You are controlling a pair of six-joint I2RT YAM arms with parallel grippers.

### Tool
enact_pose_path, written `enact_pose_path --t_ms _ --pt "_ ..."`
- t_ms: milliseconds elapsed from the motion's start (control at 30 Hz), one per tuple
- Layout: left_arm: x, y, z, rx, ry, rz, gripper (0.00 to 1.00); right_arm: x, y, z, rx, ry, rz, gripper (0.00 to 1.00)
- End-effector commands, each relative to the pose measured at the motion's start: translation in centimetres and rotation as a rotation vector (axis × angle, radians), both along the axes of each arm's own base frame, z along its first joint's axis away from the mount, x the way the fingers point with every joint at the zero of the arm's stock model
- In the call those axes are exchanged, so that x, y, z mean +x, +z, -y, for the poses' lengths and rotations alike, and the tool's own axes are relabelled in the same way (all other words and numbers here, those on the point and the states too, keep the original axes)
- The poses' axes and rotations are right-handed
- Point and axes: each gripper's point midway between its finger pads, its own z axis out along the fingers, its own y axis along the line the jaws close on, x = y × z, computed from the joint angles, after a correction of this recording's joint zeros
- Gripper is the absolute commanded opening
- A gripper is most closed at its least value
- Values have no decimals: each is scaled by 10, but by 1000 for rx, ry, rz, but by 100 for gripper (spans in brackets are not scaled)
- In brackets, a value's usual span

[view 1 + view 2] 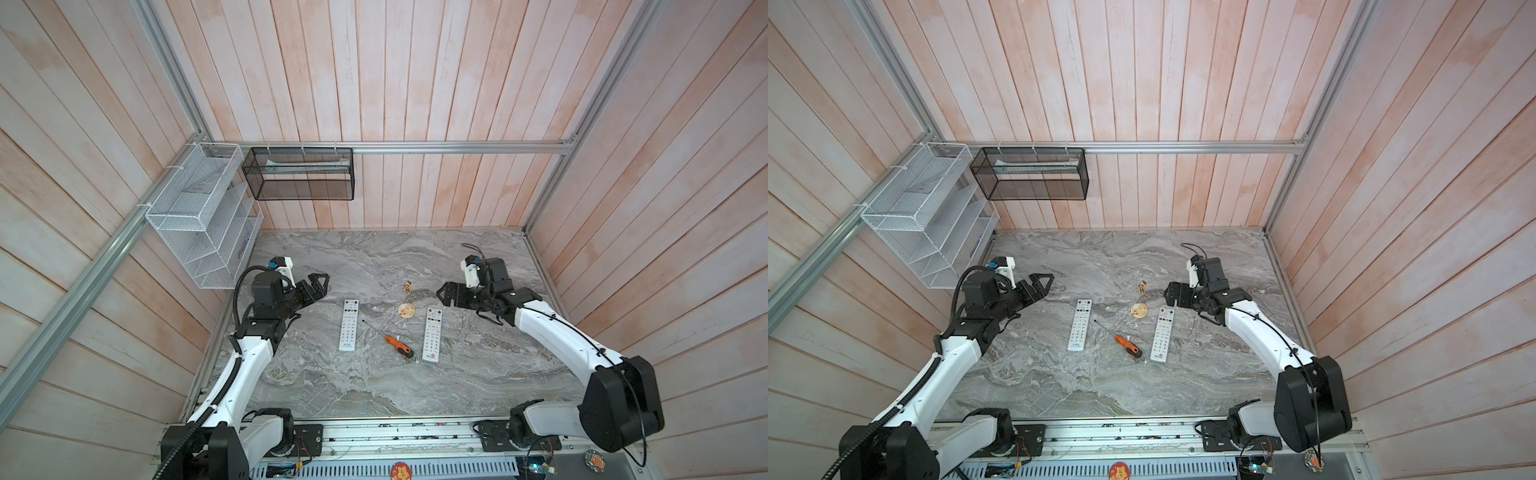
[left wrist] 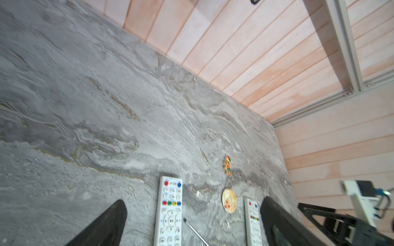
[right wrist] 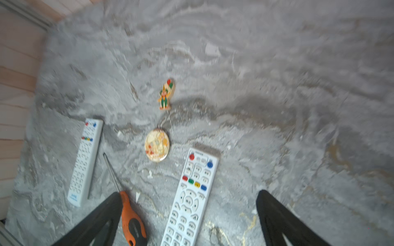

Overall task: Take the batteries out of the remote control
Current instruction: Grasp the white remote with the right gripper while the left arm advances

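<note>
The right gripper will next move down and back onto the middle of the nearer white remote, since the bare marble along both long edges there leaves room for fingers.
Two white remote controls lie button side up on the grey marble table: one on the left, one on the right. The batteries are hidden. My left gripper hovers open, up and left of the left remote. My right gripper hovers open, just beyond and right of the right remote's top end. Neither gripper holds anything.
An orange-handled screwdriver lies between the remotes. A round yellow disc and a small clown figure lie behind them. A white wire rack and a black mesh basket hang on the walls.
</note>
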Motion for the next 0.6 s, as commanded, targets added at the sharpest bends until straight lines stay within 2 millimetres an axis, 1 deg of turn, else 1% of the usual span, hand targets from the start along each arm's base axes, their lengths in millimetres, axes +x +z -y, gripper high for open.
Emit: enact_pose_path --t_ms 0,100,167,233,333,467,567 --pt "-24 -12 14 -20 -72 -65 100 -28 -39 6 -145 -71 -149 98" --pt "-31 -17 16 0 -82 -84 100 -40 -56 -14 -186 -47 -188 98" --pt "-34 -22 17 5 -88 -104 100 -47 -65 -25 -219 -30 -202 98" --pt "-35 -24 18 3 -95 -113 100 -52 -75 -30 -238 -21 -226 98" --pt "-35 -24 20 -4 -102 -113 100 -56 -87 -30 -266 -27 -250 98" --pt "-34 -25 20 -2 -104 -117 100 -59 -97 -26 -293 -35 -263 97" --pt "-34 -27 21 -8 -106 -124 100 -61 -104 -24 -305 -36 -276 90"
